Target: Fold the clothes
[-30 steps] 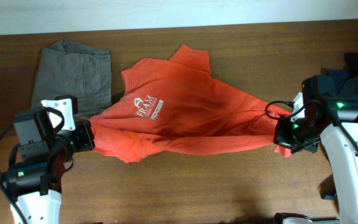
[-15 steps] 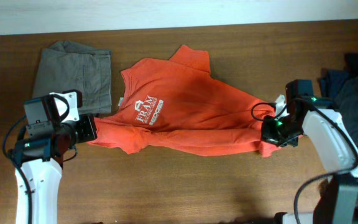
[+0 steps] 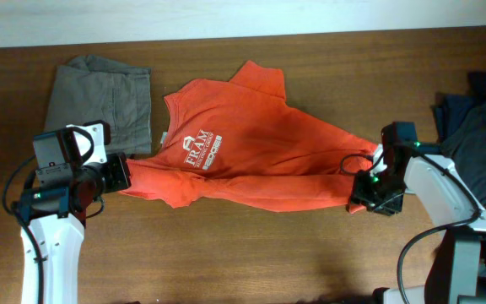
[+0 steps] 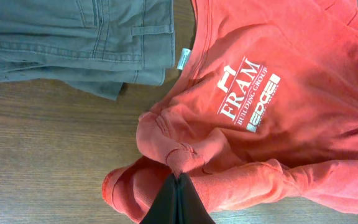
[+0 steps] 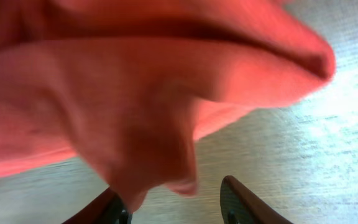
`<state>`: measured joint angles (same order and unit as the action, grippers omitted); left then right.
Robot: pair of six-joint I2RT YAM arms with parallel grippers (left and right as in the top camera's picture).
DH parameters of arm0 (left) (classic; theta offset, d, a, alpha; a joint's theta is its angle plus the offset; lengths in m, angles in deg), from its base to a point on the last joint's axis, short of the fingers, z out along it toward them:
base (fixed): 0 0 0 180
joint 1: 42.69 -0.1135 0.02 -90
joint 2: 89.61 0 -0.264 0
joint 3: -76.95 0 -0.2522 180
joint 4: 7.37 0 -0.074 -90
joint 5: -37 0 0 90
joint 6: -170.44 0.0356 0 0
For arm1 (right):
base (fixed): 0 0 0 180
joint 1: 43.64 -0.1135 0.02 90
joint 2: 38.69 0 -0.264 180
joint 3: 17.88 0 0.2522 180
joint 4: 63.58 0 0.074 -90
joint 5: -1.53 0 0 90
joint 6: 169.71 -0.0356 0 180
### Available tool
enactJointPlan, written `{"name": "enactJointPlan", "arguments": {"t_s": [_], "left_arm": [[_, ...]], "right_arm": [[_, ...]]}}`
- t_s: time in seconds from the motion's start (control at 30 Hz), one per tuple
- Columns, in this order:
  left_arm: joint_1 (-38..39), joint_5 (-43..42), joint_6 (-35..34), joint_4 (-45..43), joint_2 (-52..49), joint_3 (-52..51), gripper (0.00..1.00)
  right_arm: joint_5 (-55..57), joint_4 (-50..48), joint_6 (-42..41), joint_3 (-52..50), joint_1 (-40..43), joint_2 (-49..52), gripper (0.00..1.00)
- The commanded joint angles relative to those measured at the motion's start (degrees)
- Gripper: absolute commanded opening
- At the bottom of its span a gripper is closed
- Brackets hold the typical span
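Observation:
My right gripper edges onto the T-shirt's loose hanging corner [image 3: 355, 207] [image 5: 165, 171] next and closes its parted fingers. Cloth drapes over one finger, with bare table by the other.
The orange-red T-shirt [image 3: 251, 152] with white chest lettering lies stretched across the middle of the table, its lower half bunched into a long roll. My left gripper [image 3: 123, 175] is shut on the roll's left end, and in the left wrist view its black tips [image 4: 178, 182] pinch a fold of the T-shirt [image 4: 260, 74]. My right gripper [image 3: 363, 196] is at the shirt's right end. In the right wrist view its jaws [image 5: 174, 196] stand apart, with the loose T-shirt [image 5: 135, 93] hanging over the left finger and bare table by the right finger.
A folded grey-brown garment [image 3: 99, 97] lies at the back left, just beyond the shirt's collar, and also shows in the left wrist view [image 4: 73, 37]. Dark blue-grey clothes [image 3: 479, 127] are heaped at the right edge, behind my right arm.
My right gripper has opened and let the shirt's right end go slack. Earlier both arms moved down toward the table, drawing the shirt out flatter; the left grip is unchanged.

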<state>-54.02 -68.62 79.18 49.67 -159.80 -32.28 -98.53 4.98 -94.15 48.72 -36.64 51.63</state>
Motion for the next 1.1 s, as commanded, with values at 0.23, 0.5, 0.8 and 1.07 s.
{"name": "enactJointPlan", "arguments": {"t_s": [0.23, 0.5, 0.8, 1.07], "left_arm": [[-0.2, -0.1, 0.9, -0.2, 0.1, 1.1, 0.0], [-0.2, -0.7, 0.9, -0.3, 0.1, 1.1, 0.0], [-0.2, -9.2, 1.4, 3.5, 6.6, 11.9, 0.0], [-0.2, -12.3, 2.2, 5.0, 16.2, 29.9, 0.0]], "right_arm": [[3.7, -11.8, -4.7, -4.7, 0.2, 0.0, 0.1], [9.4, 3.7, -3.8, 6.0, 0.2, -5.1, 0.04], [11.1, 17.5, -3.2, 24.7, 0.2, -16.5, 0.04], [10.7, 21.5, -3.2, 40.3, 0.2, -25.7, 0.04]]}}
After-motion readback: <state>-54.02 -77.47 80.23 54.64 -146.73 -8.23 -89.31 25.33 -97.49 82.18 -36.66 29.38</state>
